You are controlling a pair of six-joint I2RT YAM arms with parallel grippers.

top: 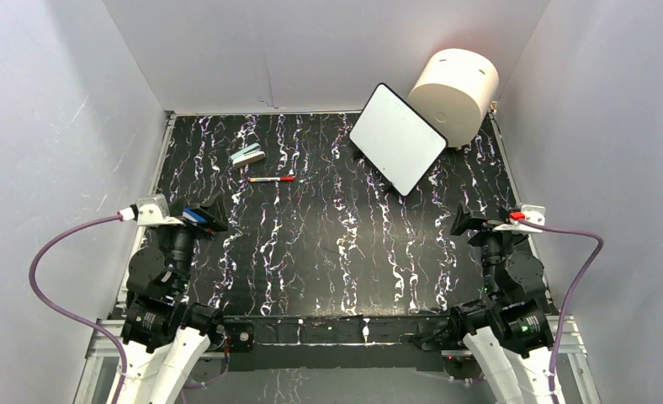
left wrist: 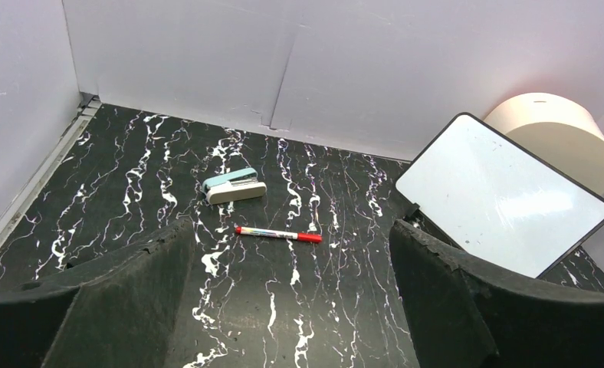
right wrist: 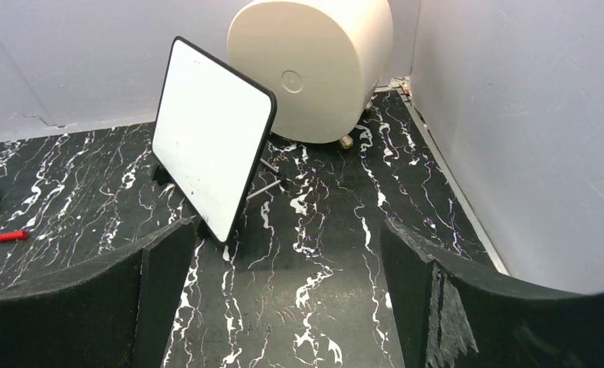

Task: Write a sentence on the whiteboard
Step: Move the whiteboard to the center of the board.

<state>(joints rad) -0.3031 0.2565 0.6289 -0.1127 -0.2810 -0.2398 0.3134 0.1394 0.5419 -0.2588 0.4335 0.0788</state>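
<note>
The whiteboard's near foot (top: 386, 187) (right wrist: 202, 228) lies to the left of my right gripper in the top view and sticks out past the whiteboard's lower edge. My right gripper moves outward and down onto it next.
The whiteboard (top: 397, 139) stands tilted at the back right, propped on its feet, and its face is blank; no sentence shows on it. It also shows in the left wrist view (left wrist: 501, 195) and the right wrist view (right wrist: 208, 139). A marker with a red cap (top: 271, 179) lies on the black marbled table, also seen in the left wrist view (left wrist: 278, 234) and at the right wrist view's left edge (right wrist: 0, 237). My left gripper (top: 206, 215) is open and empty at the near left. My right gripper (top: 471, 220) is open and empty at the near right.
A cream cylinder (top: 454, 93) lies on its side behind the whiteboard in the back right corner. A small teal and white stapler (top: 247, 156) sits just behind the marker. Grey walls enclose the table on three sides.
</note>
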